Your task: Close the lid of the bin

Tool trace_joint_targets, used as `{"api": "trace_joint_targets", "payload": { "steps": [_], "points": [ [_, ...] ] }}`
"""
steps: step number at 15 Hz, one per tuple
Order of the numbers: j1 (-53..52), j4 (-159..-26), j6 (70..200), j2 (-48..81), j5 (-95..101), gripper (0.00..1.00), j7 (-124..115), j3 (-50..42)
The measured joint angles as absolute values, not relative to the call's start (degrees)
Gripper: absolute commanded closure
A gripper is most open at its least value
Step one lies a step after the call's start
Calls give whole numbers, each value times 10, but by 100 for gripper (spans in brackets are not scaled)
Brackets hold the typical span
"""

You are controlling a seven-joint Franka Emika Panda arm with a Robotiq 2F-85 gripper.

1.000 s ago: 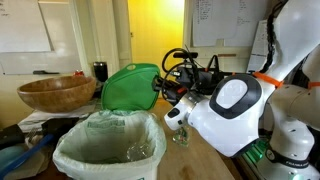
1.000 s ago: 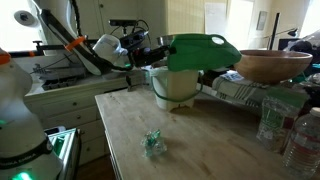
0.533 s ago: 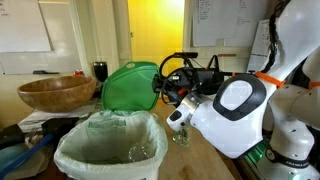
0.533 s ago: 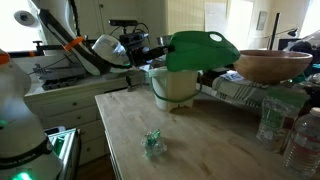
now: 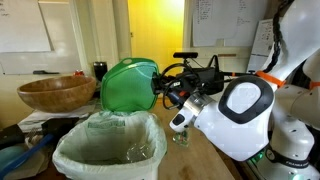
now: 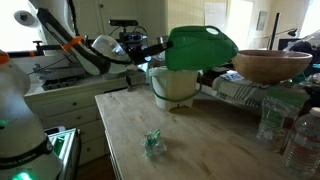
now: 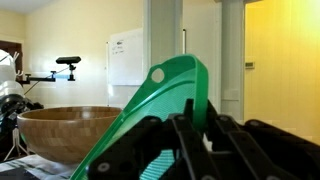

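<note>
The green lid tips flatter over the white bin's open top next, as my gripper goes down and turns.
The bright green lid stands raised and tilted over the back of the white bin, which has a pale translucent bag liner. In an exterior view the lid hangs above the bin. My gripper is shut on the lid's edge; it also shows in an exterior view. In the wrist view the black fingers pinch the green lid's rim.
A brown wooden bowl sits beside the bin, also in an exterior view and the wrist view. A small green-and-clear wrapper lies on the wooden table. A plastic bottle stands at the near corner.
The lid has lifted slightly and turned more upright, with my gripper moving along with it.
</note>
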State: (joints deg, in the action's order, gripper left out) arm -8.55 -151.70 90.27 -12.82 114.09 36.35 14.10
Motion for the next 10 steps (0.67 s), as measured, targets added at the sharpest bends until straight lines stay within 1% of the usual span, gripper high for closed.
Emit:
{"api": "trace_joint_targets", "payload": {
  "steps": [10],
  "points": [
    [-108, -1532, 903, -141, 1167, 97, 445, 143]
  ]
}}
